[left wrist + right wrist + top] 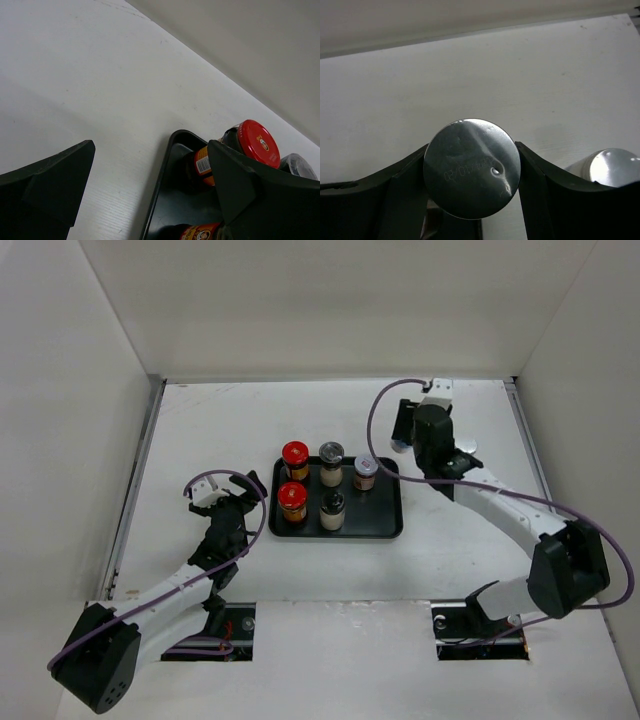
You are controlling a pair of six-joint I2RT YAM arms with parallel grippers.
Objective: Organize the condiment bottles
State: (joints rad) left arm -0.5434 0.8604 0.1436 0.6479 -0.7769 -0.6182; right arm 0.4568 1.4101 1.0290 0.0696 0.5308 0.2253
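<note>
The silver-capped bottle goes back and down with my right gripper next into the tray's far corner [462,229] [387,476] beside the brown jar for release, since that spot stands empty.
A black tray [388,525] in the table's middle holds five jars: two red-lidded dark ones [295,453] [292,496] on its left, a grey-lidded pale one [331,453], a dark-lidded pale one [332,504] and a brown one [365,471]. My right gripper [402,430] is behind the tray's right corner, shut on a white silver-capped bottle [471,167]. The second silver-capped bottle [610,167] stands just to its right on the table [463,454]. My left gripper [225,495] is open and empty, left of the tray. Its view shows the tray rim [160,185] and the far red-lidded jar [257,142].
White walls enclose the table at the back and both sides. The right arm curves round the tray's right side. Bare table lies left of the tray [100,90] and behind it.
</note>
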